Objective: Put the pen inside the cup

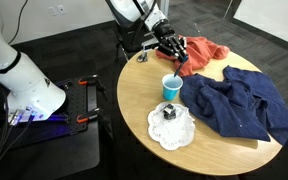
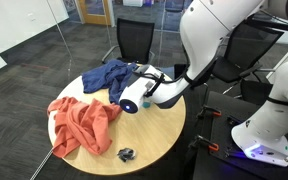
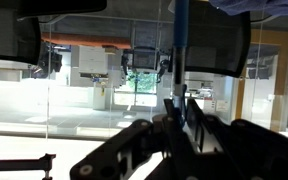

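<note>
The pen's tip hangs above the cup's rim, so I should next move my gripper over the opening of the light blue cup (image 1: 171,87) and down to let go of the pen.
A blue pen (image 3: 177,45) stands upright between my gripper's (image 3: 179,110) black fingers in the wrist view, and the fingers are shut on it. In an exterior view the gripper (image 1: 169,46) hovers over the far side of the round wooden table (image 1: 134,100), next to the orange cloth (image 1: 202,52). The light blue cup (image 1: 171,87) stands upright on the table, nearer the camera than the gripper and apart from it. The wrist view looks out level at glass walls and shows neither the cup nor the table.
A dark blue cloth (image 1: 239,105) covers one side of the table and also shows in an exterior view (image 2: 109,75). A white doily (image 1: 171,128) holds a small black object. The orange cloth (image 2: 82,125) lies crumpled. An office chair (image 2: 134,40) stands behind the table.
</note>
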You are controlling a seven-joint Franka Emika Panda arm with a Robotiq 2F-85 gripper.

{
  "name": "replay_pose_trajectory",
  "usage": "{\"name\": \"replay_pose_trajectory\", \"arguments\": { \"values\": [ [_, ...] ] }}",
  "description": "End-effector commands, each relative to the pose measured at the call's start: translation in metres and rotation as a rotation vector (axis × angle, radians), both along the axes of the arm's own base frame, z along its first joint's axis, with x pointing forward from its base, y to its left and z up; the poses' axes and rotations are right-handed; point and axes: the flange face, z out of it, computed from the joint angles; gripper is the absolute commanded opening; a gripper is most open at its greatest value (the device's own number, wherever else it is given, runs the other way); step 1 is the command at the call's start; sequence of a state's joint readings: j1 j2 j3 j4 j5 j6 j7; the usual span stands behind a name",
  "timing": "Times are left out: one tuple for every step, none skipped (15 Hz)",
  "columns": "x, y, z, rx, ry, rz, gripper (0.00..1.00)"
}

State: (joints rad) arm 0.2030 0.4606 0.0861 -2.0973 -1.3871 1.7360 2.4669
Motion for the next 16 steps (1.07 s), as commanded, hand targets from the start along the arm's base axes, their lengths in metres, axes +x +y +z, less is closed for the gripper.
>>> {"name": "replay_pose_trajectory", "arguments": {
  "values": [
    [0.005, 0.003, -0.003, -0.038, -0.056, 0.05, 0.04],
    [0.005, 0.003, -0.005, -0.035, -0.055, 0.07, 0.04],
    [0.006, 0.004, -0.007, -0.031, -0.06, 0.091, 0.04],
    [0.006, 0.005, -0.009, -0.028, -0.06, 0.1, 0.04],
    [0.005, 0.006, -0.01, -0.028, -0.056, 0.107, 0.04],
    [0.005, 0.008, -0.013, -0.023, -0.048, 0.114, 0.04],
    [0.004, 0.009, -0.015, -0.017, -0.042, 0.118, 0.04],
    [0.004, 0.01, -0.018, -0.01, -0.034, 0.119, 0.04],
    [0.003, 0.011, -0.02, -0.005, -0.025, 0.118, 0.04],
    [0.002, 0.012, -0.022, -0.002, -0.021, 0.12, 0.04],
    [0.002, 0.012, -0.025, 0.002, -0.017, 0.123, 0.04],
    [0.001, 0.012, -0.028, 0.004, -0.013, 0.124, 0.04],
    [0.001, 0.011, -0.032, 0.007, -0.007, 0.126, 0.04],
    [0.001, 0.01, -0.036, 0.012, 0.0, 0.126, 0.04],
    [0.001, 0.009, -0.04, 0.016, 0.006, 0.126, 0.04],
    [0.002, 0.008, -0.045, 0.021, 0.014, 0.127, 0.04]
  ]
}}
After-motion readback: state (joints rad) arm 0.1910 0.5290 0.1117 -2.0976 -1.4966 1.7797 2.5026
